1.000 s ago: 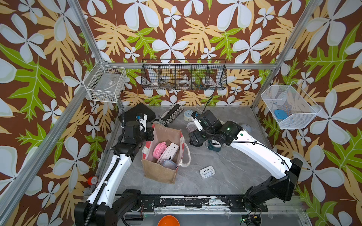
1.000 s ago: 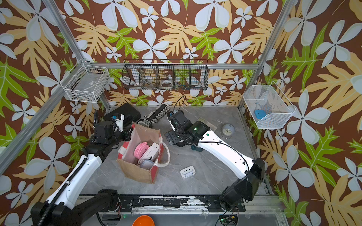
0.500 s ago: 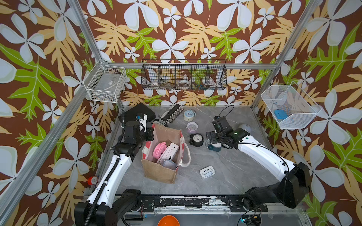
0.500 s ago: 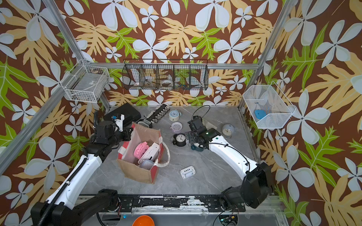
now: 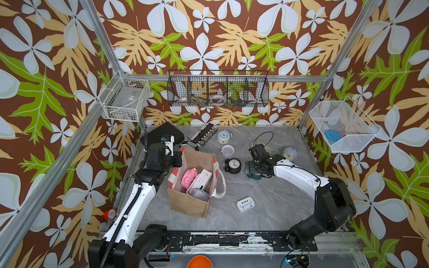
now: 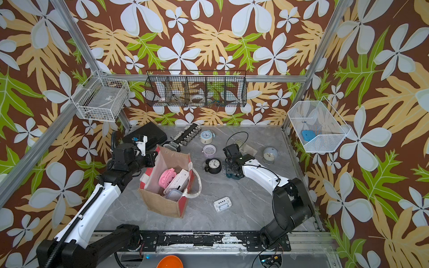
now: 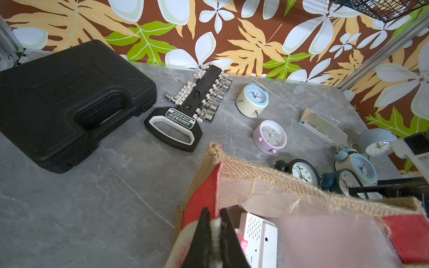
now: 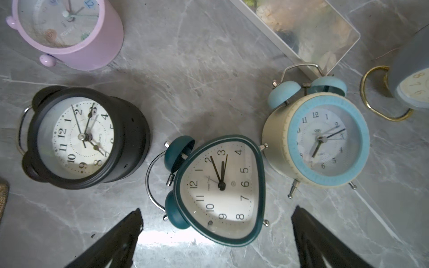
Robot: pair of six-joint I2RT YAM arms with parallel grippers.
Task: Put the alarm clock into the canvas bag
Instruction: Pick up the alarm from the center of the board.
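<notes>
My right gripper sinks down around the teal alarm clock's body (image 5: 254,176) (image 8: 222,191) next and closes from its bell end and foot end, since the open fingers stand astride it.
The canvas bag (image 5: 189,204) (image 6: 162,201) stands open at the table's left, with a pink clock (image 5: 189,176) and a white digital clock (image 5: 201,179) inside. My left gripper (image 5: 177,160) (image 7: 214,224) is shut on the bag's left rim where its white strap joins. My right gripper (image 5: 253,172) (image 8: 218,214) hangs open just above a teal alarm clock (image 8: 220,192), its fingers on either side and apart from it. A black alarm clock (image 5: 234,165) (image 8: 81,137) lies between the teal one and the bag.
A cream-and-blue twin-bell clock (image 8: 320,139), a lilac clock (image 5: 228,150) and a grey clock (image 5: 289,153) lie nearby. Another cream clock (image 5: 224,136), a socket rack (image 5: 204,135) and a black case (image 5: 162,134) sit at the back. A white digital clock (image 5: 245,203) lies in front.
My right gripper has swung right, away from the bag and the black clock, and now hangs over the teal clock. The left arm and the bag have not moved.
</notes>
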